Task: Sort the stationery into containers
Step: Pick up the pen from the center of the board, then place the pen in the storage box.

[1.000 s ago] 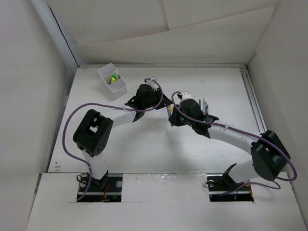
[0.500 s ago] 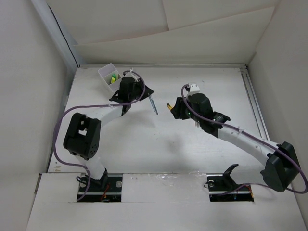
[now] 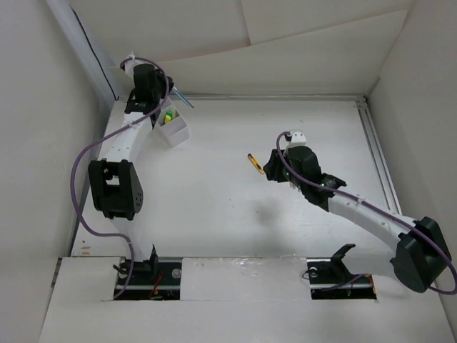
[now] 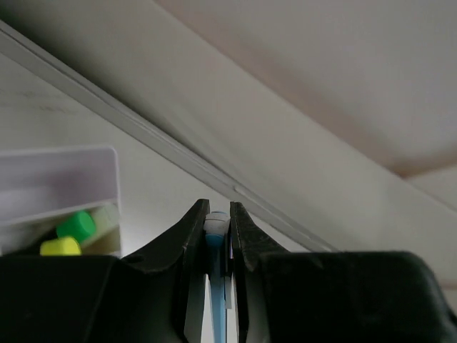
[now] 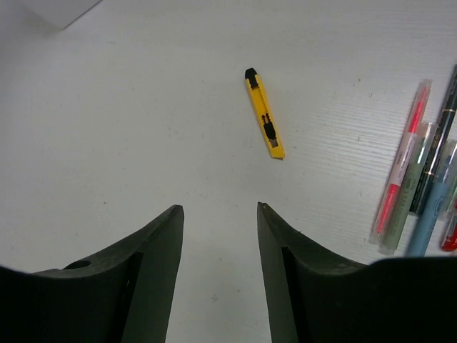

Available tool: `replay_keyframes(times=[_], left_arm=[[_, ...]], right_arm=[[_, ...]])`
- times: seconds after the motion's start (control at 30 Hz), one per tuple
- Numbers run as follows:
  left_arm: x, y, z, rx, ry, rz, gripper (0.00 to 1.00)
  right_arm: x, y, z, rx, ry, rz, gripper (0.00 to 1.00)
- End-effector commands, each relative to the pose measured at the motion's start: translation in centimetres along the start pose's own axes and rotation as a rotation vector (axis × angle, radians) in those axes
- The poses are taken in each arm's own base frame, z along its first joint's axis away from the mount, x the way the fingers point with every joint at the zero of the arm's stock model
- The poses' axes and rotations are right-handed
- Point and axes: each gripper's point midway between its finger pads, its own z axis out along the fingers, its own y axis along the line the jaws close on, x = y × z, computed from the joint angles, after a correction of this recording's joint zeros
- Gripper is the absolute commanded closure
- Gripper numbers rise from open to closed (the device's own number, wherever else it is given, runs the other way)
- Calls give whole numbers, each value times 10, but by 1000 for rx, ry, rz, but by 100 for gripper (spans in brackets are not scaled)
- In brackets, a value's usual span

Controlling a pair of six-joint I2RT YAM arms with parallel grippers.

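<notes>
I should next turn my left gripper toward the tray's far section [image 3: 168, 104] [image 4: 61, 180], swing the blue pen over it and release it there, as the pen now sticks out beyond the tray's rim.
The white tray [image 3: 178, 136] stands at the table's back left and holds green and yellow pieces [image 3: 168, 114]. My left gripper [image 3: 163, 91] hovers just behind it, shut on a blue pen [image 3: 183, 101] that sticks out to the right. In the left wrist view the blue pen [image 4: 216, 239] with its pale cap sits pinched in the left gripper [image 4: 217, 209], and the tray [image 4: 107, 179] lies lower left. My right gripper [image 3: 273, 168] is open and empty over mid-table, and in the right wrist view the right gripper [image 5: 219, 209] points at a yellow cutter [image 5: 264, 121].
The yellow cutter [image 3: 255, 164] lies just left of the right gripper. A row of several pens and markers [image 5: 421, 171] lies to the right of the cutter. A back wall and a metal rail [image 4: 178, 153] run close behind the tray.
The left arm swung from mid-table to the back left corner, carrying the blue pen over the tray. The right gripper opened and drew back to the right.
</notes>
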Motion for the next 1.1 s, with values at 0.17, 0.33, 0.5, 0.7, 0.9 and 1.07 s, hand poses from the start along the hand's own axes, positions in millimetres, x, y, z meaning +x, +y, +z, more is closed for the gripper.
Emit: replay_keyframes(times=[0.17,0.33,0.5,0.7,0.9,1.07], left_arm=[[-73,48,17,-295,-207,161,100],[-86,63,28,-374,-284,210,100],[-97,70,36,-414,-346,257,100],[-113,69,46,-449,-403,309,100],[-119,73,58,-481,-434,359,100],[-113,83,66,-492,-437,378,100]], right_arm=[[-22,16,1,-58,-73,28,50],[-18,24,0,-96,-57,12,50],[-14,35,4,-136,-27,-6,50],[-10,39,7,-157,-8,-17,50],[-10,39,7,-157,-8,-26,50],[-8,36,9,-145,-4,-27,50]])
